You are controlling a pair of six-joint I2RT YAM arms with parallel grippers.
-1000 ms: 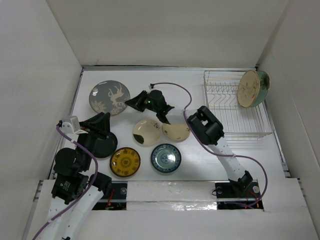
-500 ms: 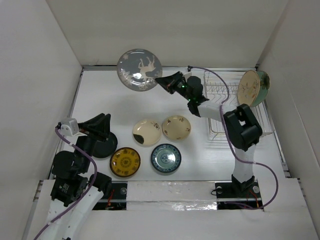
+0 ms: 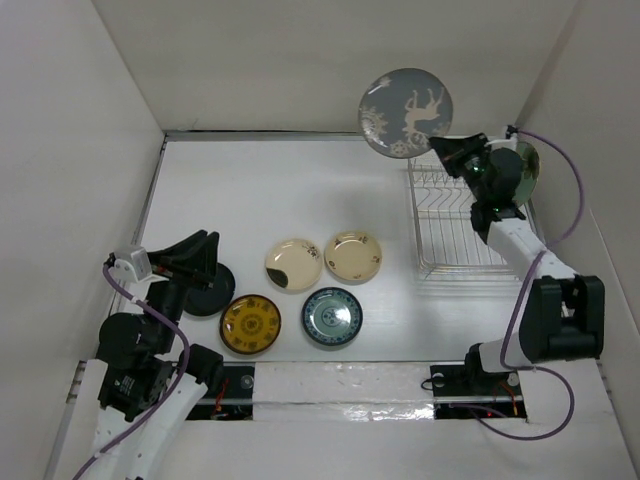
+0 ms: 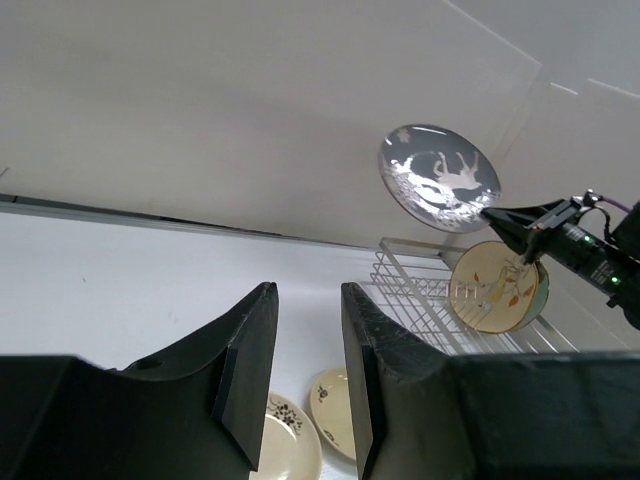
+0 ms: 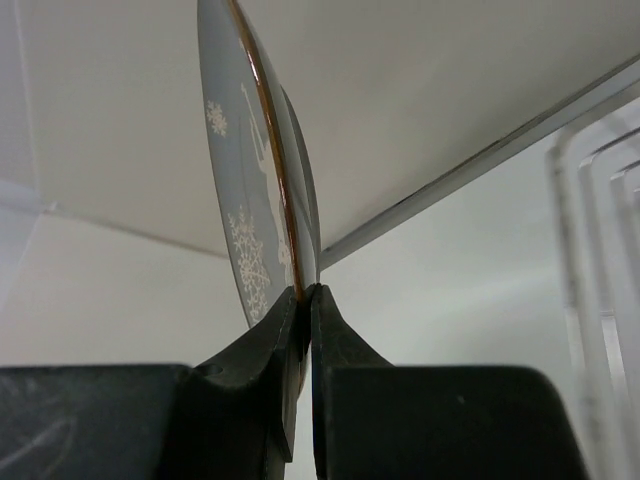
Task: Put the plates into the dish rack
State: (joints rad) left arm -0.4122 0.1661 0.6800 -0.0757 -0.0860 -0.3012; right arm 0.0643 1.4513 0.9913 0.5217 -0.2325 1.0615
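My right gripper swings to the empty slot beside the standing cream plate, below and to the right in the top view, next. Then it turns, lowers and releases.
My right gripper (image 3: 447, 148) is shut on the rim of the grey plate with white deer (image 3: 406, 99), held high above the far left corner of the silver wire dish rack (image 3: 470, 225); in the right wrist view the plate (image 5: 255, 160) stands edge-on between my fingers. A cream plate and a pale green plate (image 3: 527, 166) stand in the rack behind my right gripper. My left gripper (image 3: 205, 245) is open and empty above a black plate (image 3: 212, 298). Two cream plates (image 3: 293, 264) (image 3: 353, 255), a yellow patterned plate (image 3: 250, 324) and a blue-green patterned plate (image 3: 332, 316) lie on the table.
White walls enclose the table on the left, back and right. The rack sits against the right wall. In the left wrist view the rack (image 4: 420, 290) and the held plate (image 4: 440, 178) show beyond my fingers.
My right gripper has picked the deer plate up from the table's far left, lifted it and carried it right to above the rack. The left arm has barely moved.
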